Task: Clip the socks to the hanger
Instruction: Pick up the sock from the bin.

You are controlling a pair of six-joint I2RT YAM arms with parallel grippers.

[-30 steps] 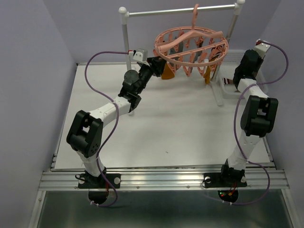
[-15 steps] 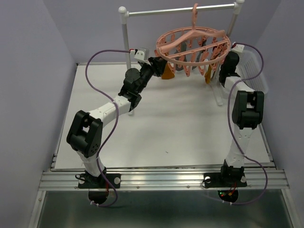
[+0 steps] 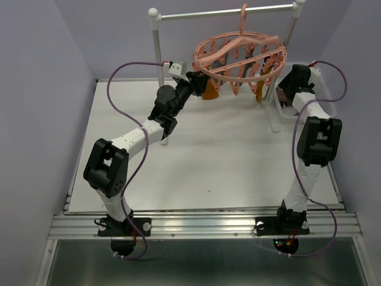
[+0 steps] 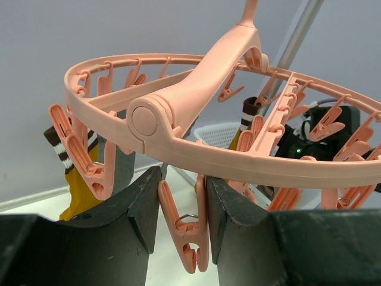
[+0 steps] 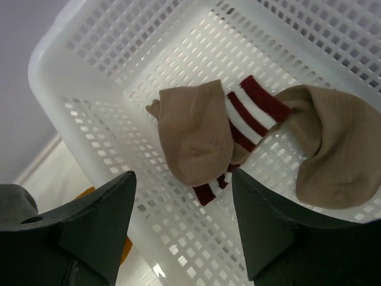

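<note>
The sock's striped cuff (image 5: 254,112) lies uncovered between brown folds. My right gripper should next go down into the basket (image 5: 89,53), toward the right in its wrist view, onto that cuff.
The salmon-pink hanger (image 3: 241,56) hangs by its hook from the rail. My left gripper (image 4: 183,179) is shut on one dangling clip (image 4: 186,229) under the ring's left rim (image 4: 238,158). A mustard sock with a brown striped cuff (image 4: 77,179) hangs clipped beside it, and another mustard sock (image 3: 260,92) hangs at the ring's right side. My right gripper (image 5: 183,174) is open above the white mesh basket (image 5: 89,53). Two brown socks (image 5: 193,140) (image 5: 333,155) with dark red and white striped cuffs lie in the basket, untouched by its fingers.
The metal rail stand (image 3: 226,12) on white posts (image 3: 156,44) stands at the back of the white table (image 3: 208,155). Purple walls close in on both sides. Purple cables loop off both arms.
My right gripper has opened. Its arm swung left toward the hanger, then back right over the basket. The hanger ring has swayed a little. The left arm has held still on its clip.
</note>
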